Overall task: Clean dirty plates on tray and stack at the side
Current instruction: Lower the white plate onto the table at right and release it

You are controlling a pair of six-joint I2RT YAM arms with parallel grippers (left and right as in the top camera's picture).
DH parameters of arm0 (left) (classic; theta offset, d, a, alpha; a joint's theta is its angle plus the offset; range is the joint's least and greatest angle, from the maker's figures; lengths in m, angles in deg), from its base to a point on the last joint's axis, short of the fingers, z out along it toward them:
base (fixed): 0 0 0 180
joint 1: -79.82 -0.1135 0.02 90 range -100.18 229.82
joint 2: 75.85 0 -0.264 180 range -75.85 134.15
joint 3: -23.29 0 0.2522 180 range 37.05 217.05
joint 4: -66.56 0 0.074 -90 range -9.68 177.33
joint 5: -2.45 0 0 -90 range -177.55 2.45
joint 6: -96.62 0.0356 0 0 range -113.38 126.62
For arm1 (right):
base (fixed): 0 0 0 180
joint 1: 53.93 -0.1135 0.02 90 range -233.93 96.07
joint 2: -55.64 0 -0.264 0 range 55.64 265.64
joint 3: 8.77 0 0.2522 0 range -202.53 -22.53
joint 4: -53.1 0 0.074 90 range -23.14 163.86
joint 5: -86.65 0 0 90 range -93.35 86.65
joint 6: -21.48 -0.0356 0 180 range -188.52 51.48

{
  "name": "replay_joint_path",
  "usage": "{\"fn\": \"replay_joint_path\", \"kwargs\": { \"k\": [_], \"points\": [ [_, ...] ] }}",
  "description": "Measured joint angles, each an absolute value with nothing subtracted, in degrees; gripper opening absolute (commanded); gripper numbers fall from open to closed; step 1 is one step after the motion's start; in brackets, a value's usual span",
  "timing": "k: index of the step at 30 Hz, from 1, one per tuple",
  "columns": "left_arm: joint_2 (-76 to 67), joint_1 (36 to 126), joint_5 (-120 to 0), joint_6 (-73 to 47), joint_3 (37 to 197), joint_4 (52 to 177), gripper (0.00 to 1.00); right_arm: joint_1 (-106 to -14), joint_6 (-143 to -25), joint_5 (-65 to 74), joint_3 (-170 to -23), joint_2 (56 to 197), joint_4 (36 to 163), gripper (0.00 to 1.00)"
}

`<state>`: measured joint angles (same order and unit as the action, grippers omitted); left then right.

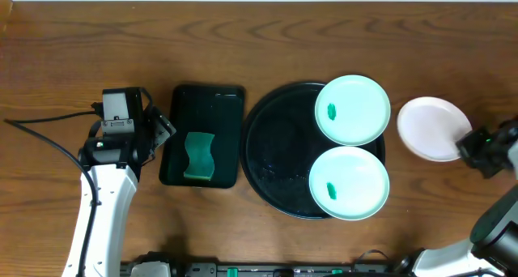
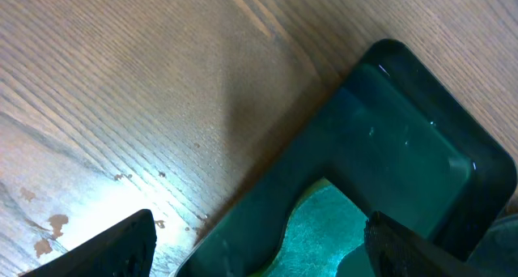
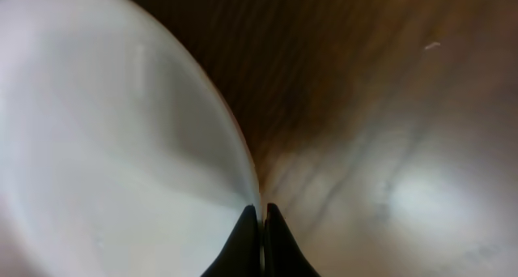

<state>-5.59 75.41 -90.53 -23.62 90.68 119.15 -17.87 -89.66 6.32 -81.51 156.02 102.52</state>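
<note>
My right gripper moves the white plate toward the round black tray (image 1: 275, 147) next, then releases the plate's rim on the tabletop, since bare wood separates them.
Two pale mint-green plates lie on the round black tray (image 1: 275, 147), one at the back (image 1: 353, 108) and one at the front (image 1: 350, 182). Each bears a small green smear. A white plate (image 1: 429, 125) lies on the table to the right of the tray. My right gripper (image 1: 465, 143) is shut on its right rim. In the right wrist view the closed gripper (image 3: 261, 210) pinches the rim of the white plate (image 3: 105, 147). My left gripper (image 1: 162, 129) stands open at the left edge of the rectangular tray, and the left wrist view shows the gripper (image 2: 259, 257) wide open, holding nothing.
A small rectangular black tray (image 1: 206, 107) left of the round one holds a green sponge (image 1: 198, 156). The left wrist view shows this tray (image 2: 405, 139) and the sponge (image 2: 324, 228) below the fingers. Bare wooden table lies all around.
</note>
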Motion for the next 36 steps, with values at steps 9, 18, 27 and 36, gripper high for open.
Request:
{"fn": "replay_joint_path", "kwargs": {
  "k": [9, 18, 27, 36],
  "points": [
    [-5.6, 75.4, -90.5, -23.6, 90.7, 119.2, 0.83, -21.9, -89.7, 6.4, -75.1, 155.4, 93.5, 0.01],
    [-5.6, 75.4, -90.5, -23.6, 90.7, 119.2, 0.83, -22.3, -89.8, 9.0, -74.6, 155.3, 92.0, 0.27],
    [-5.6, 75.4, -90.5, -23.6, 90.7, 119.2, 0.83, -22.3, -85.6, 18.1, -79.2, 154.8, 103.2, 0.61],
    [-5.6, 75.4, -90.5, -23.6, 90.7, 119.2, 0.83, -26.1, -84.4, 15.7, -93.2, 143.6, 129.6, 0.99]
  ]
}}
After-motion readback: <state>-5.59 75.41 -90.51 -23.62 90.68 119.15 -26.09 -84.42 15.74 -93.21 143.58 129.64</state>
